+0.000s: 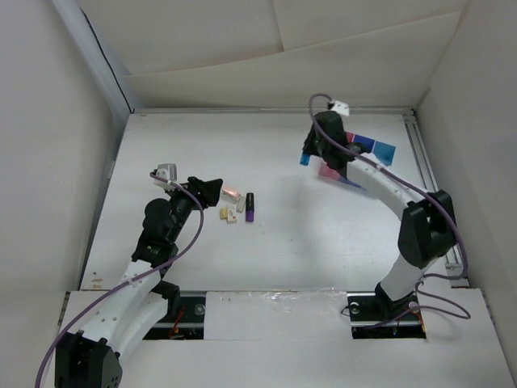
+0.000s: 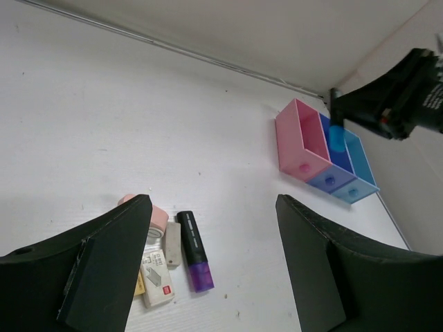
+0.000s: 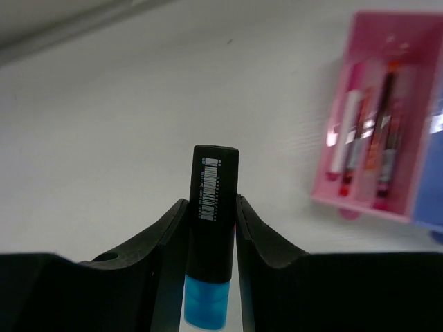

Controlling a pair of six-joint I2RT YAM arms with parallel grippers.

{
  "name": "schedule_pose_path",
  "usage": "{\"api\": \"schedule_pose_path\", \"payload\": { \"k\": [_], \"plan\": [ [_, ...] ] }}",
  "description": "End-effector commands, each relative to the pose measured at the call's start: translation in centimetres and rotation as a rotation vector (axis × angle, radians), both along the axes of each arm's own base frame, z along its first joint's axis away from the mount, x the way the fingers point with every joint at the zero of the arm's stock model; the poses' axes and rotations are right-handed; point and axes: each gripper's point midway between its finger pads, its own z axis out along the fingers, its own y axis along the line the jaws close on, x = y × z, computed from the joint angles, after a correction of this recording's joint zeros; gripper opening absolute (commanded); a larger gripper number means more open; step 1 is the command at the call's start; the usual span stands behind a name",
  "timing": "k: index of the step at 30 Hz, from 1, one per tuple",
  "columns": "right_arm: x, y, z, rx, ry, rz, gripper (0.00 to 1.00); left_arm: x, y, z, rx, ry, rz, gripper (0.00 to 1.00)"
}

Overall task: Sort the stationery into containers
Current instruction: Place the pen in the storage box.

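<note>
My right gripper should next carry the marker to the right in the top view, across the pink bin, and then down to the dark blue bin.
The stationery lies in a small cluster: a black marker with a purple cap, a grey eraser, a cream staple box and a pink roll. The cluster also shows in the top view. My left gripper is open and empty, hovering just left of the cluster. My right gripper is shut on a black marker with a blue cap and holds it up beside the containers. The pink bin holds several pens. The tray's pink, dark blue and light blue bins are partly hidden by the right arm.
White walls enclose the table on the left, back and right. A metal rail runs along the right edge, close behind the tray. Cables loop from both arms. The arm bases stand at the near edge.
</note>
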Motion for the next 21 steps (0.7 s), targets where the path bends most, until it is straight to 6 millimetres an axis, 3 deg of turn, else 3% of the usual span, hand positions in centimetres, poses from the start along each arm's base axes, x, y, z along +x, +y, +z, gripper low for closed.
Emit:
{"api": "schedule_pose_path", "payload": {
  "k": [1, 2, 5, 9, 12, 17, 19, 21],
  "plan": [
    [1.1, -6.2, 2.5, -0.043, -0.077, -0.170, 0.12, 0.1, -0.4, 3.2, -0.030, -0.078, -0.017, 0.69],
    [1.7, -8.8, 2.6, -0.058, -0.081, -0.237, 0.12, 0.1, -0.4, 3.2, -0.030, -0.078, -0.017, 0.69],
    [2.0, -13.0, 2.6, -0.058, -0.066, -0.329, 0.12, 0.1, -0.4, 3.2, -0.030, -0.078, -0.017, 0.69],
    [1.8, -16.9, 1.7, -0.061, -0.054, -0.437, 0.12, 0.1, -0.4, 3.2, -0.030, -0.078, -0.017, 0.69],
    [2.2, -19.0, -0.3, -0.077, -0.017, -0.480, 0.12, 0.1, -0.4, 3.2, -0.030, -0.078, -0.017, 0.69],
    [2.8, -19.9, -2.9, -0.091, 0.035, -0.504, 0.12, 0.1, -0.4, 3.2, -0.030, -0.078, -0.017, 0.69],
    [2.8, -20.1, -2.9, -0.089, 0.032, -0.518, 0.21, 0.1, -0.4, 3.2, -0.030, -0.078, -0.017, 0.69],
    [2.8, -20.0, -2.9, -0.082, 0.030, -0.523, 0.39, 0.1, -0.4, 3.2, -0.030, -0.078, -0.017, 0.69]
  ]
}}
